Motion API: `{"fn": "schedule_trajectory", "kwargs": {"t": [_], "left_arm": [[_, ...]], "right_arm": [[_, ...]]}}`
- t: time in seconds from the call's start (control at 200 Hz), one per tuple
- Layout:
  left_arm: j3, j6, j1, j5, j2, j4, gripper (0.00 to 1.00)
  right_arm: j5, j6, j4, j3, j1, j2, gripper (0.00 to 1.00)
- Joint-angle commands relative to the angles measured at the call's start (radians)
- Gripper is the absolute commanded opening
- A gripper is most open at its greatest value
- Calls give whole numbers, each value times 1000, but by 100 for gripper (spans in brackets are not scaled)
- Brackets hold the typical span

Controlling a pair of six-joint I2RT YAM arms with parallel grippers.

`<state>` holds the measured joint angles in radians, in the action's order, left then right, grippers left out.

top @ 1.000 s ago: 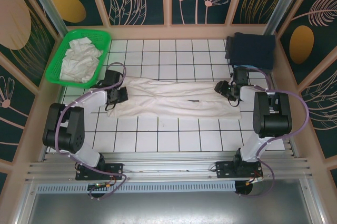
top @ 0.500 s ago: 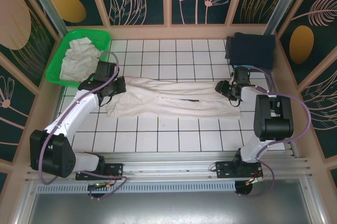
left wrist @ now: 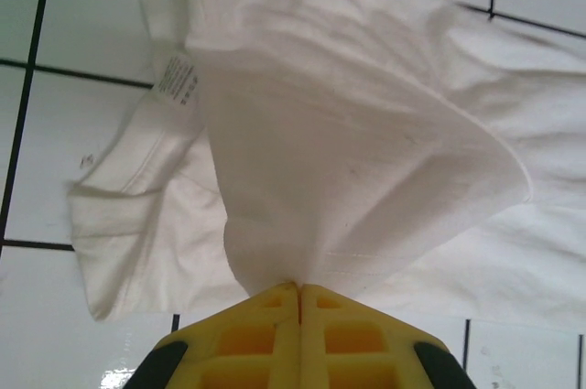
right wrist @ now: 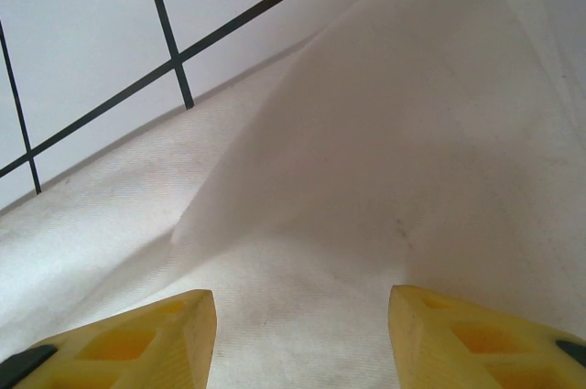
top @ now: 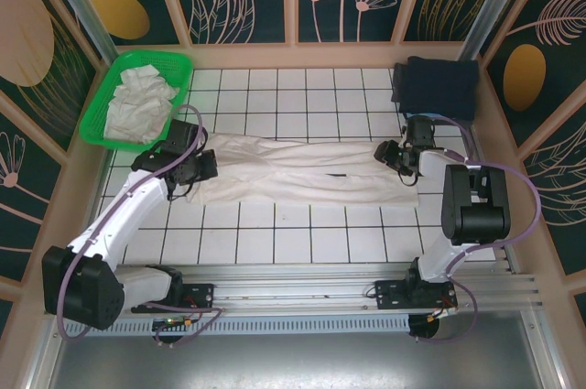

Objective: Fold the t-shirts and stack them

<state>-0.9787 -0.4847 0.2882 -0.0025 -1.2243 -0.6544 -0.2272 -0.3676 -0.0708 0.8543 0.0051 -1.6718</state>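
Observation:
My left gripper will next draw the peaked fold back and down to the shirt's near edge, then release it.
A white t-shirt (top: 302, 174) lies pulled out long across the middle of the tiled table. My left gripper (top: 203, 167) is at its left end, shut on a fold of the shirt's hem. In the left wrist view the cloth (left wrist: 366, 133) rises in a peak into the closed yellow jaws of the left gripper (left wrist: 299, 286), and a neck label (left wrist: 177, 78) shows beside it. My right gripper (top: 389, 153) is at the shirt's right end, open. Its fingers (right wrist: 137, 334) stand wide apart just above the flat cloth (right wrist: 366, 178), with nothing pinched between them.
A green basket (top: 183, 61) at the back left holds more crumpled white t-shirts (top: 137, 101). A folded dark blue cloth (top: 435, 87) lies at the back right corner. Bare tiles (top: 302, 233) run between the shirt and the near rail.
The left arm has unfolded, its elbow swinging toward the near left. Its gripper has risen with the shirt's end, staying near the left end of the shirt. The right arm has not moved.

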Motion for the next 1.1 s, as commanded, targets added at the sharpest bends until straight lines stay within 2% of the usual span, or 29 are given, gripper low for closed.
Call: {"fn": "schedule_trajectory", "kwargs": {"t": [0.0,0.215,0.39,0.515,0.53,0.58,0.716,0.911,1.096], "left_arm": [[-56,-11,2,-13,19,-50,0],[0,-42,3,2,83,-52,0],[176,-79,3,31,121,14,0],[256,-100,3,10,115,43,0],[255,-101,3,9,109,41,1],[246,-97,2,9,88,43,13],[217,-85,3,-66,54,30,22],[123,-38,3,-97,-23,38,25],[27,29,3,14,-202,230,25]], "right_arm": [[10,21,-2,-24,-8,27,53],[-3,24,9,-21,-8,9,53],[-12,33,0,-5,-8,0,53],[-6,36,-7,-4,-8,5,53],[-6,36,-7,-4,-8,5,53],[-10,36,-3,-7,-7,7,53],[-9,36,-6,-9,-5,18,53],[15,45,-19,-9,-5,37,53],[39,35,-43,13,-49,-25,51]]}}
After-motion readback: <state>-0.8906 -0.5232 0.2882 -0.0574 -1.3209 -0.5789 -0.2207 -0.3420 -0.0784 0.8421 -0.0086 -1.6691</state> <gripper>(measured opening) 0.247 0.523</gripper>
